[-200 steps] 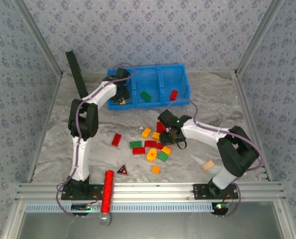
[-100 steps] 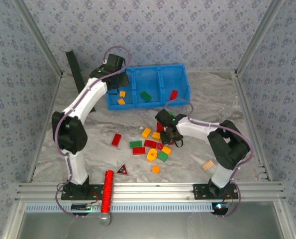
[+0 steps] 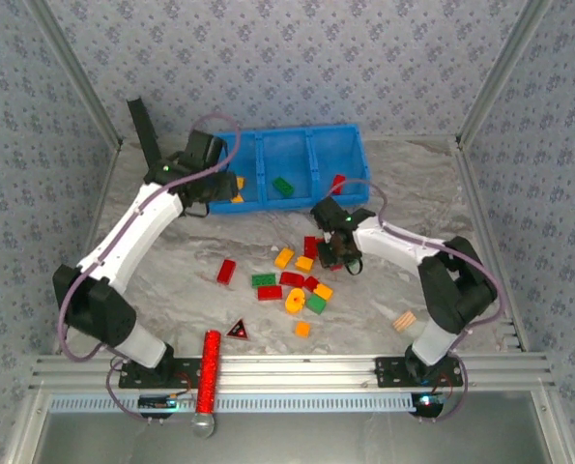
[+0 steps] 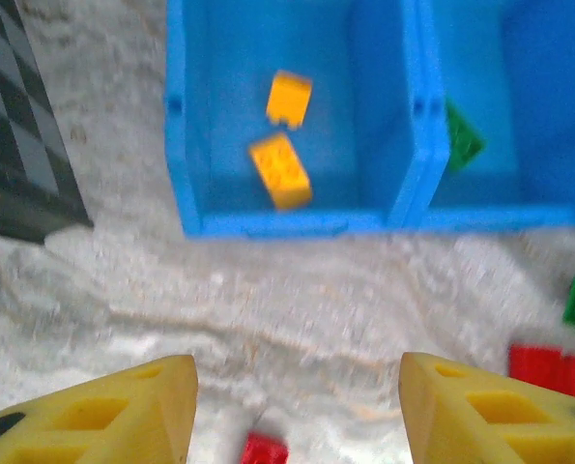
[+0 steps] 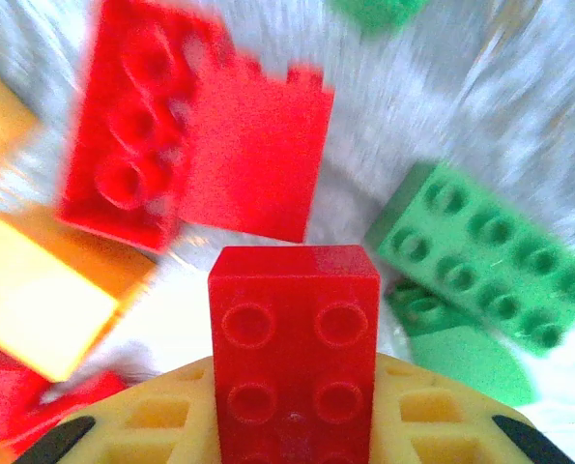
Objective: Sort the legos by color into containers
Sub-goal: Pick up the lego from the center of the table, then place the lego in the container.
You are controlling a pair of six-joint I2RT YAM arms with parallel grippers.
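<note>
My right gripper lifts outward from the pile over the blue container that holds a red lego next. It releases its red lego there, since the colors match.
My right gripper (image 5: pixel 295 418) is shut on a red lego (image 5: pixel 295 329), a studded brick standing between its yellow fingers. From above, this gripper (image 3: pixel 339 255) hangs over the pile of loose legos in mid-table: red (image 3: pixel 270 292), green (image 3: pixel 316 304) and orange (image 3: pixel 284 257) ones. My left gripper (image 4: pixel 297 406) is open with nothing in it, just in front of the blue containers (image 4: pixel 268 224). From above it (image 3: pixel 221 187) sits at the tray's (image 3: pixel 306 135) near left corner. The left compartment holds two orange legos (image 4: pixel 280 171), the middle a green one (image 3: pixel 283 187), the right a red one (image 3: pixel 337 184).
A lone red brick (image 3: pixel 226 271) lies left of the pile. A dark triangle (image 3: pixel 237 331) and a red cylinder (image 3: pixel 208 372) lie near the front rail. A tan block (image 3: pixel 403 320) sits at the right. A dark checkered panel (image 4: pixel 16 145) leans left of the tray.
My right gripper has shut on the red lego in the pile. My left gripper has pulled back out of the tray's left compartment toward the near left and opened wider.
</note>
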